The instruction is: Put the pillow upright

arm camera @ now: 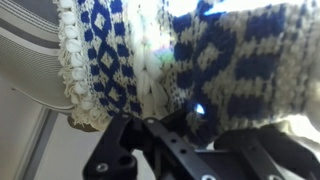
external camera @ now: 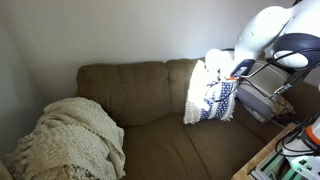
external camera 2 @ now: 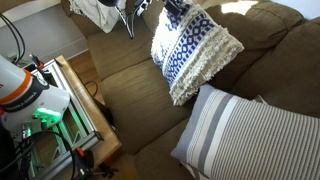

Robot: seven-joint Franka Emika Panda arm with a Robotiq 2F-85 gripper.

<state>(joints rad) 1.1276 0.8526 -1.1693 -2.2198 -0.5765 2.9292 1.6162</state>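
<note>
My gripper should next stay still at the pillow, at its upper edge (external camera: 229, 80) (arm camera: 205, 118), and open to let go of the fabric, as the pillow is standing nearly on edge against the back cushion.
The pillow (external camera: 212, 98), cream with navy-blue woven bands, stands nearly on edge against the back cushion in the middle of the brown sofa (external camera: 140, 95). In an exterior view the pillow (external camera 2: 192, 52) leans tilted, with its lower corner down by the seat. My gripper (external camera: 238, 70) is at its upper edge, shut on the fabric, and it also shows in an exterior view (external camera 2: 172, 9). In the wrist view the pillow (arm camera: 200, 60) fills much of the frame, with the striped pillow showing at the left. My gripper (arm camera: 192, 118) comes in from below with the knit pinched between its fingers.
A cream knitted blanket (external camera: 70, 140) is heaped at one end of the sofa. A pale grey striped pillow (external camera 2: 250, 135) lies on the seat close to the patterned one. A wooden cart with equipment (external camera 2: 85, 115) stands right beside the sofa.
</note>
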